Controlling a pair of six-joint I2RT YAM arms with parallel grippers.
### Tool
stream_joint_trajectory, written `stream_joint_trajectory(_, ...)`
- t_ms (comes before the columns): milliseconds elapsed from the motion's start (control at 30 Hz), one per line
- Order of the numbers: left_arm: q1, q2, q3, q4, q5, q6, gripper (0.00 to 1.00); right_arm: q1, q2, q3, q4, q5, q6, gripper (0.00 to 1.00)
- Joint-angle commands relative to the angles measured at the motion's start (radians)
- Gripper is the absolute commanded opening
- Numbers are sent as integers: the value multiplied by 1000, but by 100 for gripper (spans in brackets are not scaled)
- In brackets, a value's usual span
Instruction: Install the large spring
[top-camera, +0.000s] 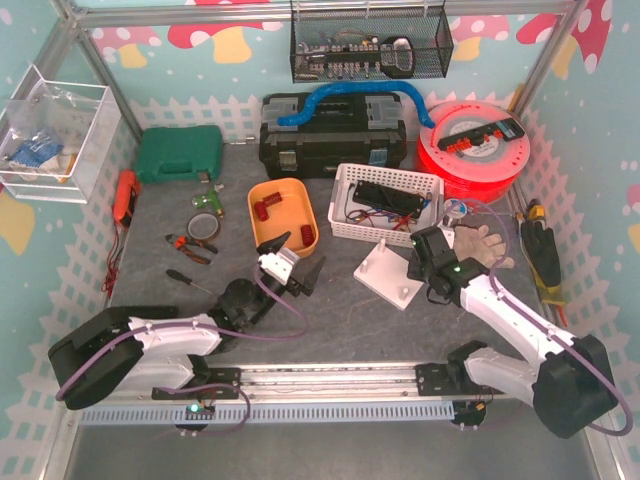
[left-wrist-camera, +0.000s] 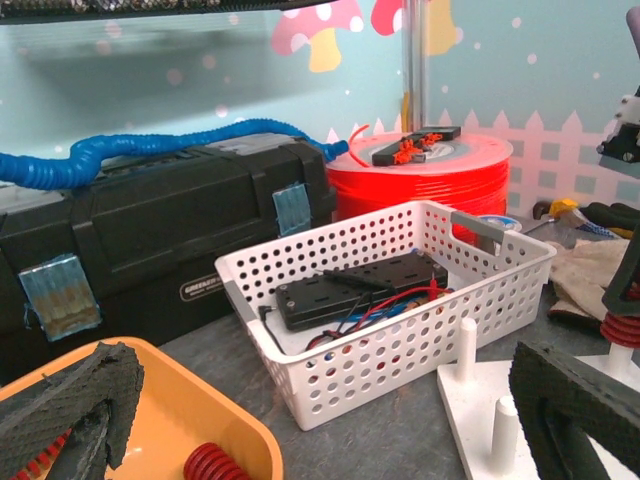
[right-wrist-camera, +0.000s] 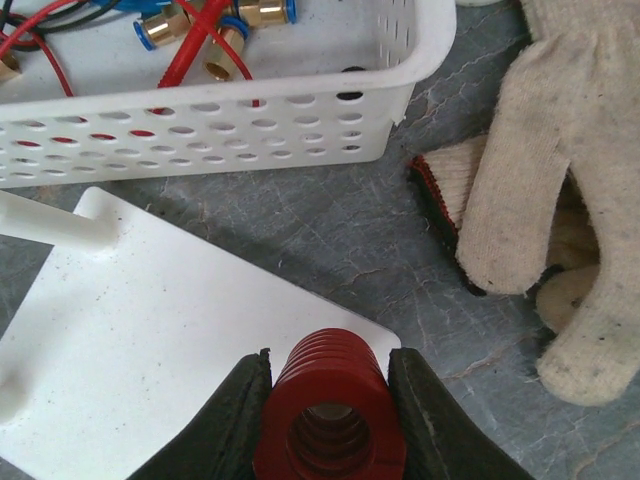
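Note:
My right gripper will next move down, slide the large red spring onto the corner peg (right-wrist-camera: 331, 411) and let it go, because that peg is directly below my gripper.
My right gripper (right-wrist-camera: 328, 362) is shut on a large red spring (right-wrist-camera: 330, 410) and holds it upright over the right corner of the white peg plate (right-wrist-camera: 150, 340). A peg end shows inside the spring's bore. In the left wrist view the spring (left-wrist-camera: 620, 328) sits over a peg at the far right. In the top view the right gripper (top-camera: 432, 262) stands at the plate (top-camera: 385, 278). My left gripper (top-camera: 297, 262) is open and empty at the near edge of the orange bin (top-camera: 300, 205), which holds more red springs (top-camera: 262, 209).
A white perforated basket (top-camera: 345, 180) with cables stands behind the plate. A cloth glove (top-camera: 487, 243) lies right of the right gripper. A black toolbox (top-camera: 335, 135), a red spool (top-camera: 470, 150), a green case (top-camera: 180, 152) and hand tools (top-camera: 190, 245) lie at the back and left.

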Motion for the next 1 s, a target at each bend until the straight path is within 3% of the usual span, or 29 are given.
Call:
stream_joint_trajectory(0, 4, -14, 3, 2, -15, 1, 99, -6, 22, -23, 76, -1, -4, 13)
stream_joint_trajectory(333, 4, -15, 3, 2, -28, 3, 99, -8, 86, -16, 104, 12, -12, 29)
stream_joint_trajectory(700, 17, -65, 23, -74, -105, -66, 99, -12, 7, 83, 24, 28, -67, 51)
stream_joint_trajectory(833, 81, -122, 101, -290, -148, -284, 99, -12, -9, 168, 53, -27, -199, 58)
stream_joint_trajectory(967, 211, -141, 211, -582, -152, -501, 99, -12, -11, 208, 167, -143, -324, 74)
